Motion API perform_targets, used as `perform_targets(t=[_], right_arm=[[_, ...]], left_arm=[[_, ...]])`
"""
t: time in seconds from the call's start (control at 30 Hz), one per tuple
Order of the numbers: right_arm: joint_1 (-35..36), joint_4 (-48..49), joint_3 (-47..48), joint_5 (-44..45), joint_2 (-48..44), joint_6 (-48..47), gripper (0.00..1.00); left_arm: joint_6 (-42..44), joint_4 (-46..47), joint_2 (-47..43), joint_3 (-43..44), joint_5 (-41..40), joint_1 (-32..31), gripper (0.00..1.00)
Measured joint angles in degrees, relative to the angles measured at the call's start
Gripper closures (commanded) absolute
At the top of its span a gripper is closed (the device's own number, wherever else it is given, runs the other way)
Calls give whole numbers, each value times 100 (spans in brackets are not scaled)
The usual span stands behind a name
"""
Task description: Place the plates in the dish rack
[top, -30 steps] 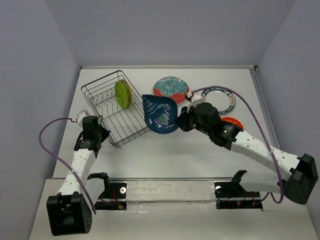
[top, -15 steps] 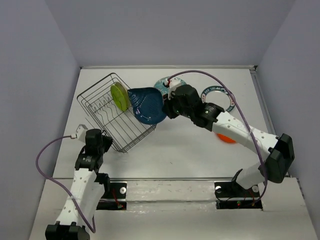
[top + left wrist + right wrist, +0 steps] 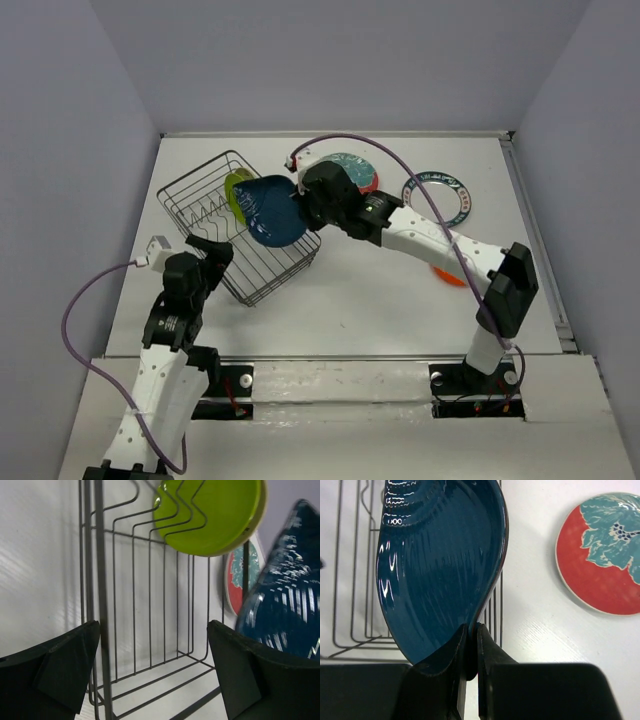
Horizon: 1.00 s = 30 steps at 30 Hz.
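Observation:
I should next lower the blue plate (image 3: 268,212) in my right gripper, moving left in the top view, into the dish rack's wires, to stand beside the green plate.
The black wire dish rack (image 3: 268,272) sits at the left of the table. A lime green plate (image 3: 238,190) stands on edge among its prongs. My right gripper (image 3: 300,205) is shut on the rim of the dark blue leaf-shaped plate (image 3: 268,212) and holds it tilted, its broad face up, over the rack's right half, just right of the green plate. In the right wrist view the fingers (image 3: 492,655) pinch the blue plate (image 3: 435,570) above the rack wires (image 3: 352,580). My left gripper (image 3: 210,250) stands open at the rack's near left wall (image 3: 97,580), holding nothing.
A red plate with a teal floral pattern (image 3: 358,170) lies flat behind the right arm. A white plate with a blue patterned rim (image 3: 438,198) lies at the back right. An orange plate (image 3: 450,276) shows partly under the right forearm.
My right arm has carried the blue plate leftward from beside the rack to over it. My left gripper has opened and let go of the rack's wall; the rack shifted slightly.

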Motion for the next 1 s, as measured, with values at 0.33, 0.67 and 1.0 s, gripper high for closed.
perform_targets(t=[0.33,0.67,1.0], right_arm=[[608,-564,2382,1926,1803,-197,93],[1027,-479,4457,3582,3751,-925,93],[1259,1182,4723,4754,4398,-2798,93]], left_arm=[[2131,105,-48,2267,-608,-157,1],[3469,48,-509,2505,-1220,-1121,1],[3731,601,-1202,2371,-1473,-1941,1]])
